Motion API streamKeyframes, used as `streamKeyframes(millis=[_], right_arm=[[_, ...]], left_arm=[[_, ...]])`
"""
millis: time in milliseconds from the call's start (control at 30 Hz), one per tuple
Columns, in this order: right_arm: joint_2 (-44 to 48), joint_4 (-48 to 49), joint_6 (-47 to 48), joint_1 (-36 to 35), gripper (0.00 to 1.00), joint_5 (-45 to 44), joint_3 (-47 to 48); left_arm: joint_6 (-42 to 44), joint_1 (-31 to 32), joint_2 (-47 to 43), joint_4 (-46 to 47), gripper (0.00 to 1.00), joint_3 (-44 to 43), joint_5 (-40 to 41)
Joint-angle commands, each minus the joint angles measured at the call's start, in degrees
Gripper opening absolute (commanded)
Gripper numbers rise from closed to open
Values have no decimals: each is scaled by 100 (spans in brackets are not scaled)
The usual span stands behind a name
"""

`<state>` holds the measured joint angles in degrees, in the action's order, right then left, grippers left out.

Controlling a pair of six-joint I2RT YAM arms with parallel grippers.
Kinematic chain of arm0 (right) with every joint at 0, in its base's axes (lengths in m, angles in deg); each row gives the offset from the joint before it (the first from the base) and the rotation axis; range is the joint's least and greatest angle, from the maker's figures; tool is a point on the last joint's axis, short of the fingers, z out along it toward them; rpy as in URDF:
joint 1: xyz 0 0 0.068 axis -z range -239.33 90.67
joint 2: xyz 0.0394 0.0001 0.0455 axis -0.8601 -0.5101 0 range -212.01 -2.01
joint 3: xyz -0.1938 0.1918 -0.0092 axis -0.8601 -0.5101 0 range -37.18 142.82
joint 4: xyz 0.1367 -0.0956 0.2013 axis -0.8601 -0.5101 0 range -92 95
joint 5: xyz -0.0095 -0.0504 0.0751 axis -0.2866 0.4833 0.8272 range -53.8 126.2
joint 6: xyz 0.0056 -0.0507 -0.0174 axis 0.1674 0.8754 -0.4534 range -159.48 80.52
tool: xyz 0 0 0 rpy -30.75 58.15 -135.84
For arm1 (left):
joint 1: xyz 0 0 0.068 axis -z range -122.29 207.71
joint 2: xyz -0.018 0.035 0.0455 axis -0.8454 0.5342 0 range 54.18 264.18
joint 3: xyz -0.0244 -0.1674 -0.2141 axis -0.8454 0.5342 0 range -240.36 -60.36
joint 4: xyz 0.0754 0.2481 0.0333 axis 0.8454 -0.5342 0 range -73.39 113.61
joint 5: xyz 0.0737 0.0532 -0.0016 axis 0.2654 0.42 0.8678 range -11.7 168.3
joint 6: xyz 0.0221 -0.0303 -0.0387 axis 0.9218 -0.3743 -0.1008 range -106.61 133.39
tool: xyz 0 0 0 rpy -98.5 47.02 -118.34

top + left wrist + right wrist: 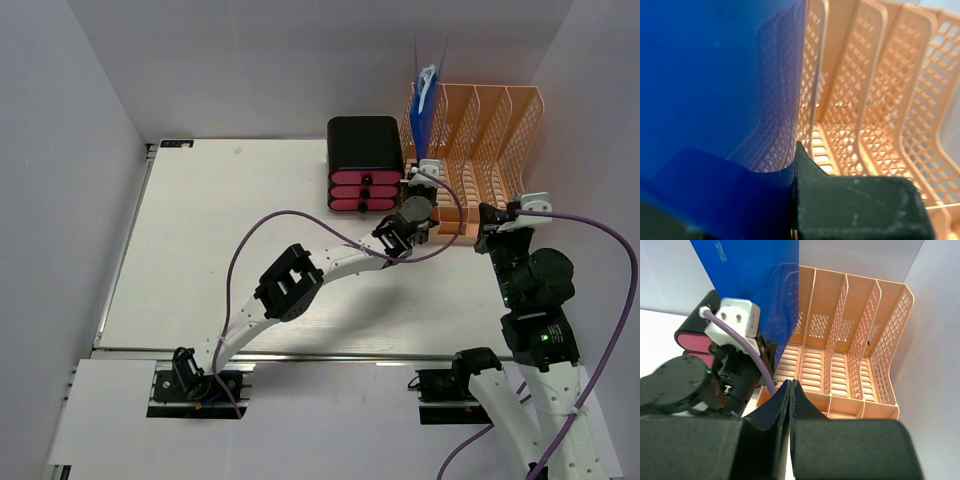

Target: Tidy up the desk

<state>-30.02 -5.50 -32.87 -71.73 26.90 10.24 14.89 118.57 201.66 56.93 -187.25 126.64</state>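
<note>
The blue folder shifts toward the drawer unit next in my left gripper, which then opens.
The white desk (230, 250) carries a peach lattice file rack (490, 130) at its back right. A blue folder (424, 100) stands upright in the rack's leftmost slot. My left gripper (432, 190) reaches into the front of that slot. In the left wrist view, my left gripper (794, 200) is shut on the lower edge of the blue folder (715, 90), beside the rack's dividers (855, 100). My right gripper (492, 225) hovers in front of the rack. In its own view my right gripper (790, 390) is shut and empty, facing the rack (850, 340) and the blue folder (760, 285).
A black drawer unit with pink drawer fronts (363, 165) stands just left of the rack, close to my left wrist. The rack's other slots (840, 370) hold nothing. A metal rail (300, 353) runs along the desk's near edge, and grey walls close in behind and at both sides.
</note>
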Motion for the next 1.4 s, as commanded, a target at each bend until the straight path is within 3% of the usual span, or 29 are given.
streamKeyframes(millis=[0, 467, 567, 600, 633, 700, 1133, 1300, 1333, 1367], right_arm=[[94, 84, 16, -8, 0, -107, 4], [296, -22, -151, 10, 0, -28, -295], [305, -22, -186, -16, 0, -2, -338], [314, -31, -187, -8, 0, 16, -347], [314, -31, -195, 1, 0, 7, -347], [322, -31, -204, 1, 0, 16, -347], [419, -171, -239, 1, 0, 25, -295], [454, -277, -239, -8, 0, 25, -251], [472, -329, -248, 1, 11, 25, -225], [472, -347, -248, 1, 14, 42, -216]], left_arm=[[-325, -153, -202, 430, 0, -380, -316], [-1055, -320, 299, 403, 0, -530, -465], [-1169, -320, 281, 246, 19, -530, -571], [-1169, -320, 281, 236, 33, -530, -580], [-1169, -320, 273, 201, 40, -530, -597], [-1178, -320, 229, 113, 48, -530, -589], [-916, -268, -69, -168, 66, -512, -843], [-651, -162, -509, -405, 80, -293, -747], [-720, -162, -771, -536, 82, -40, -695], [-756, -110, -921, -581, 84, 119, -659]])
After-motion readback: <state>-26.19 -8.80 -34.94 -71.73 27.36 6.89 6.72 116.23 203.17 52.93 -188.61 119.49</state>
